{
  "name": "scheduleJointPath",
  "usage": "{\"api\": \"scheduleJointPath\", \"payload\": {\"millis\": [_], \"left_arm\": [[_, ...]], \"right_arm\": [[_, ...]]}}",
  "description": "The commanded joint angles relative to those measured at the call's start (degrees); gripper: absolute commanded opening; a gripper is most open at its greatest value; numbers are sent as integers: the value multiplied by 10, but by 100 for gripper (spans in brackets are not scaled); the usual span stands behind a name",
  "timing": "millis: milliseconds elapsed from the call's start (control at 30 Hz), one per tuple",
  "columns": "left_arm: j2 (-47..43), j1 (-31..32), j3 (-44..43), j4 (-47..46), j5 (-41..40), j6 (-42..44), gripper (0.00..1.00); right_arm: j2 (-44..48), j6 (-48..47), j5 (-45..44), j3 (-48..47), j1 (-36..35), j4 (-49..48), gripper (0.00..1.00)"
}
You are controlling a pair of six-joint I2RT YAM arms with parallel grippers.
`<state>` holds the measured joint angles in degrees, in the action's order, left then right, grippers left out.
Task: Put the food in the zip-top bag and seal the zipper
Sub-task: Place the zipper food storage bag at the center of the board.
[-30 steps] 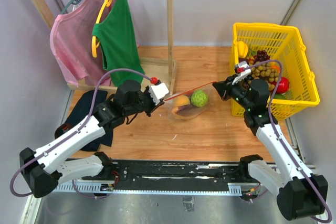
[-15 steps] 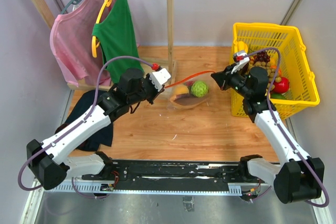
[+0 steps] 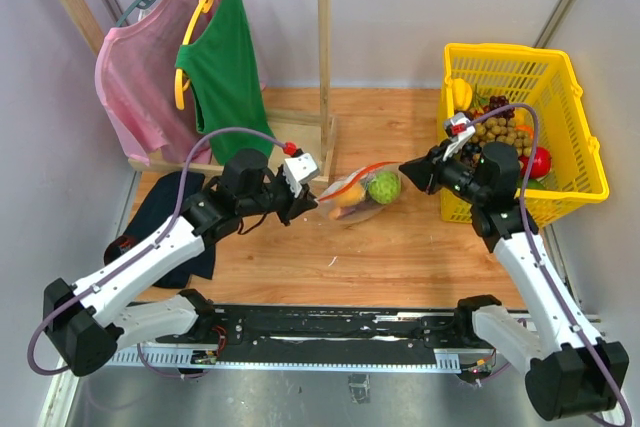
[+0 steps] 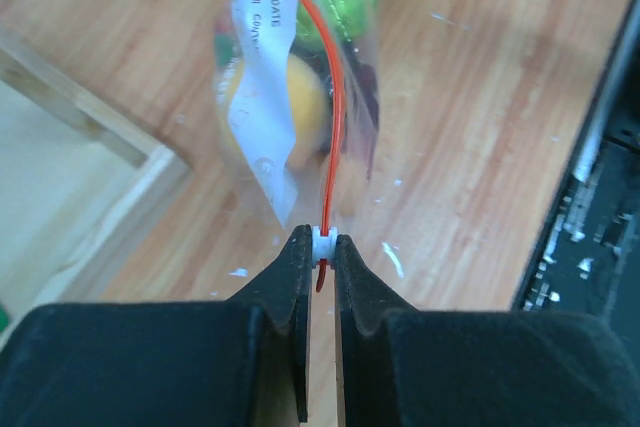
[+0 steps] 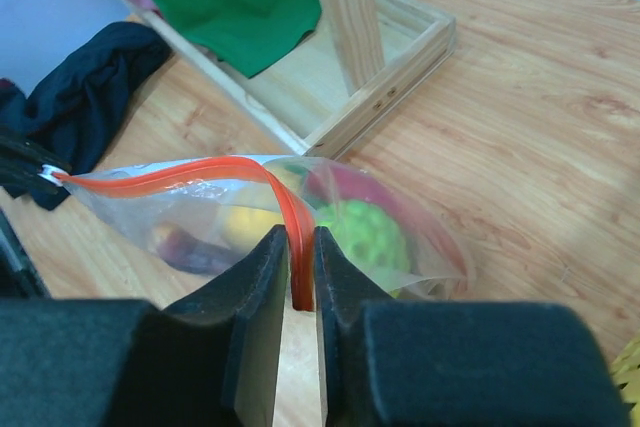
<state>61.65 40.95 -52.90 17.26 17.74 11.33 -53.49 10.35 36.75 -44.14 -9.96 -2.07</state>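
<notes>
The white slider in my left gripper is at the zipper's end, so I will lower it back from the rack's base and release it on the tabletop.
The zip-top bag (image 3: 362,192) hangs between my two grippers just above the wooden table. Inside it I see a green bumpy ball (image 3: 381,187), an orange-yellow fruit (image 3: 347,195), a dark purple piece (image 5: 190,247) and something red (image 5: 345,187). My left gripper (image 3: 314,202) is shut on the white slider at the left end of the orange-red zipper (image 4: 335,97); the left wrist view shows this grip (image 4: 323,243). My right gripper (image 3: 406,169) is starting to open at the zipper's right end (image 5: 300,272). The strip (image 5: 190,174) bows upward between them. A white label (image 4: 262,17) faces the left wrist camera.
A yellow basket (image 3: 580,137) with more toy fruit stands behind the right arm. A wooden clothes rack (image 3: 323,57) with a pink and a green garment stands at the back left, its base (image 5: 400,57) just behind the bag. A dark cloth (image 3: 165,212) lies left.
Both grippers came down and a little nearer with the bag. The zipper, stretched straight a second ago, now bows and the bag sags lower.
</notes>
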Motion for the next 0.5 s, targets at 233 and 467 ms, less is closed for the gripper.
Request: {"api": "scheduleJointPath", "payload": {"millis": [233,467], "left_arm": [[-40,-1,72,-30,136,-99,7],[-10,23,106,-111,160,-153,7]], "right_arm": [[125,-20,3,11,-12,97,47],[194,-37,-66,-3,-11,142,67]]}}
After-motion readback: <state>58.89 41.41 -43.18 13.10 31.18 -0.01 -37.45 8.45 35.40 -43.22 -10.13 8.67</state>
